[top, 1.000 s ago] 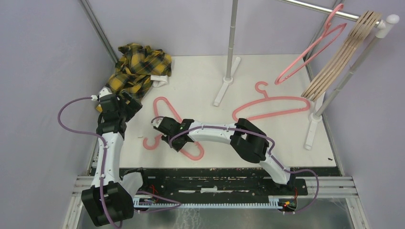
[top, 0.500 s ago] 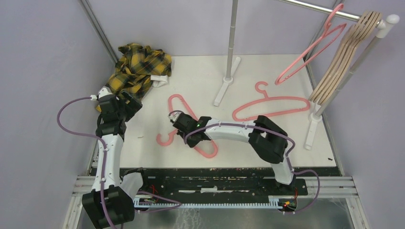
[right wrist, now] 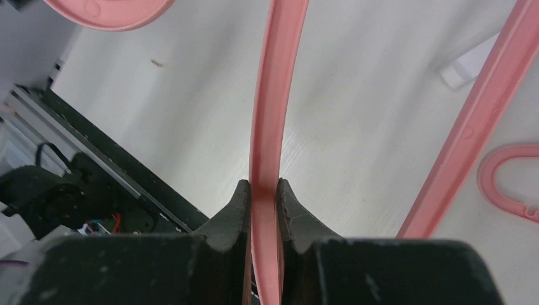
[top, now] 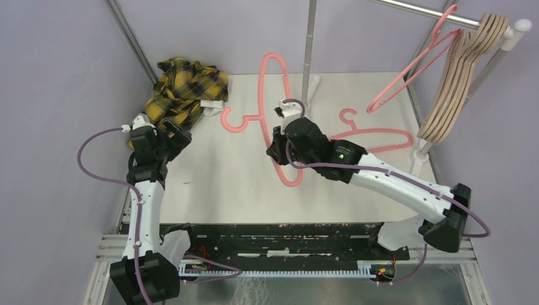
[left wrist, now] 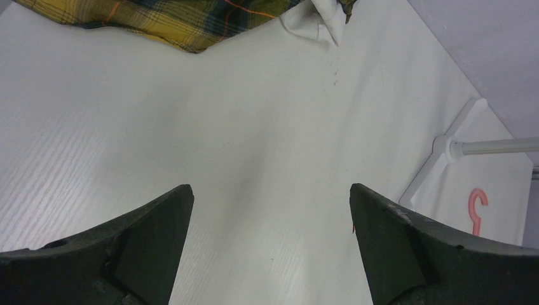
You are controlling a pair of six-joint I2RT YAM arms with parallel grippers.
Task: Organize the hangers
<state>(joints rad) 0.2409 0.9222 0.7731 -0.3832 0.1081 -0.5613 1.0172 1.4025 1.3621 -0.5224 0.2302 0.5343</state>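
Note:
Hangers leave room at the bar's bare part (top: 410,7), so my right gripper should next lift up and outward, turn the pink hanger's hook over it and release it.
My right gripper (top: 276,152) is shut on a pink hanger (top: 272,63) and holds it raised above the table's middle, hook (top: 232,121) pointing left. In the right wrist view the fingers (right wrist: 238,203) pinch one pink bar of this hanger (right wrist: 273,95). A second pink hanger (top: 365,136) lies flat on the table to the right. A third pink hanger (top: 413,63) and several beige hangers (top: 457,76) hang on the rail (top: 419,11) at the back right. My left gripper (top: 176,135) is open and empty over bare table (left wrist: 270,190), next to the plaid shirt.
A yellow plaid shirt (top: 184,89) is heaped at the back left and shows in the left wrist view (left wrist: 159,19). The rack's white posts and feet stand at back centre (top: 302,108) and at the right edge (top: 416,166). Purple walls close in on both sides.
My right arm has lifted the pink hanger off the table and carried it back and to the right. The beige hangers on the rail have swung slightly. The left arm has barely moved.

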